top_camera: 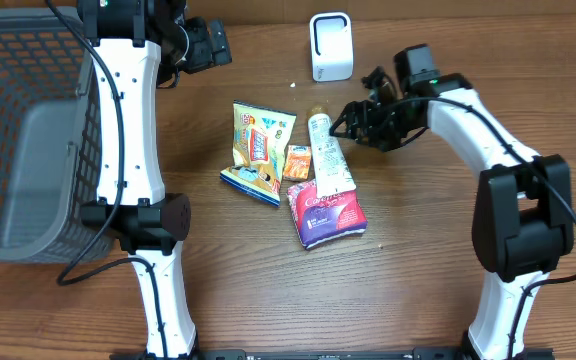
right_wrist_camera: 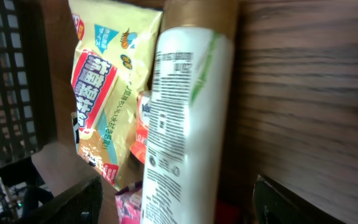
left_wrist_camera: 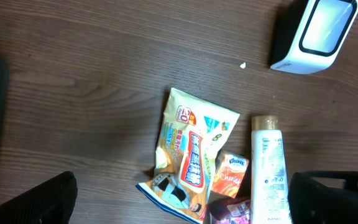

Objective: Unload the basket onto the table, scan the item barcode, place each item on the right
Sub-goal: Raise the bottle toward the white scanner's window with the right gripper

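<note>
The right gripper eases down and to its left in the overhead view next, fingers astride the tube's body, and closes, since it lies that way.
The white scanner stands at the back of the table, and it also shows in the left wrist view. A white tube with a gold cap lies in a small pile of items. My right gripper sits at the tube's body, open. In the right wrist view the tube runs between the spread fingers with a gap on each side. My left gripper hovers open at the back left. It looks down on the tube and holds nothing.
A yellow snack bag, a small orange pack and a purple pack lie around the tube. A grey mesh basket fills the left side. Bare wood stretches to the right of the pile.
</note>
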### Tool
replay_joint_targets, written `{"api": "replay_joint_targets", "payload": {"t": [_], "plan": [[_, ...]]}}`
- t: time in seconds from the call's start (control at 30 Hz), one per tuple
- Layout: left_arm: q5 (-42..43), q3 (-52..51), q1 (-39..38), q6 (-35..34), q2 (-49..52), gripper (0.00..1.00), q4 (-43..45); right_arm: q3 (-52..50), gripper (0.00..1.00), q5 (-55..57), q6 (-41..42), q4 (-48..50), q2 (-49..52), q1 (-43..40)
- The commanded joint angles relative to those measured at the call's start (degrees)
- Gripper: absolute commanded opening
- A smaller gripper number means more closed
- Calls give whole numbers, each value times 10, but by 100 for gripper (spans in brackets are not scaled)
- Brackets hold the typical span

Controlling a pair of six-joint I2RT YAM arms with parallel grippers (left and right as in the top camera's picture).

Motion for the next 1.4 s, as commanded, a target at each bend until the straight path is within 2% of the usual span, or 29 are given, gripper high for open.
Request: {"api": "replay_joint_targets", "payload": {"t": [0.0, 0.2, 0.37, 0.4, 0.43, 0.5, 0.6, 0.63, 0.67, 0.73, 0.9, 1.0, 1.17, 1.37], "plan": [[-2, 4, -1, 0, -5, 99, -1, -10, 77, 40, 50, 13, 13, 25], [-2, 4, -1, 0, -5, 99, -1, -10, 69, 67, 70, 18, 40, 45], [-2, 4, -1, 0, -5, 99, -1, -10, 52, 68, 70, 24, 43, 54], [-2, 4, -1, 0, -5, 99, -1, -10, 47, 68, 70, 25, 43, 54], [-2, 4, -1, 0, -5, 100, -1, -10, 37, 68, 70, 28, 43, 54], [-2, 4, -1, 0, -5, 100, -1, -10, 25, 68, 72, 28, 43, 54], [-2, 4, -1, 0, -5, 100, -1, -7, 15, 68, 74, 30, 43, 51], [-2, 4, -1, 0, -5, 100, -1, 2, 8, 68, 74, 24, 43, 47], [-2, 4, -1, 0, -5, 100, -1, 7, 5, 68, 74, 20, 43, 45], [-2, 4, -1, 0, -5, 100, -1, 35, 4, 69, 63, -3, 43, 38], [-2, 4, -1, 0, -5, 100, -1, 152, 4, 216, 16, -118, 43, 35], [-2, 4, -1, 0, -5, 100, -1, 203, 4, 273, 2, -155, 43, 38], [-2, 4, -1, 0, -5, 100, -1, 209, 4, 228, 2, -140, 43, 27], [-2, 4, -1, 0, -5, 99, -1, 225, 4, 274, -24, -122, 43, 18]]}}
